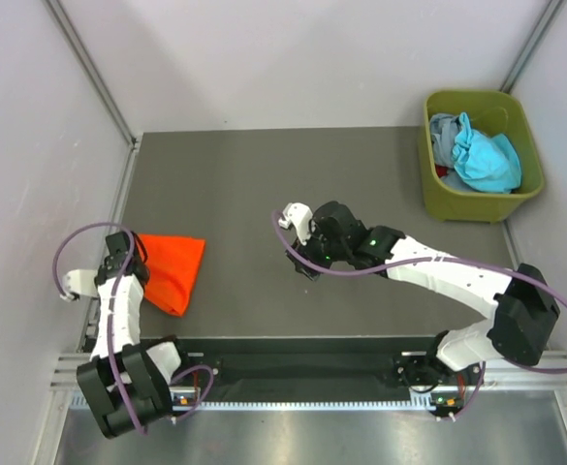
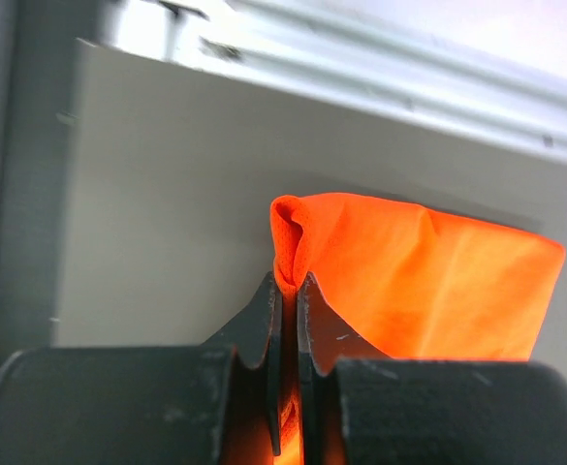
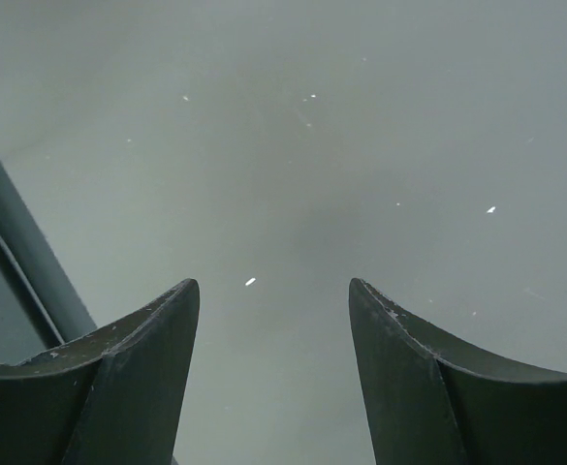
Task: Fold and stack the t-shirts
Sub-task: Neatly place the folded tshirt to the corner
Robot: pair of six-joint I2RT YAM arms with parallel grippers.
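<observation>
The table's bare near corner is back from my left gripper, so it next needs to draw back, pull the orange t-shirt [image 1: 173, 271] toward that corner and release it there.
A folded bright orange t-shirt [image 1: 173, 271] lies at the table's near left. My left gripper [image 1: 140, 260] is shut on its left edge; the wrist view shows the cloth [image 2: 428, 286] pinched between the closed jaws at my left gripper [image 2: 291, 281]. My right gripper [image 1: 300, 260] hovers over the bare middle of the table, open and empty; the wrist view shows only grey tabletop between my right gripper's [image 3: 273, 291] fingers. Teal-blue and grey t-shirts [image 1: 477, 155] lie crumpled in the bin at the far right.
An olive-green plastic bin [image 1: 436, 174] stands at the far right corner. Grey walls close in the dark table [image 1: 264, 184] on three sides. A metal rail [image 1: 302, 387] runs along the near edge by the arm bases.
</observation>
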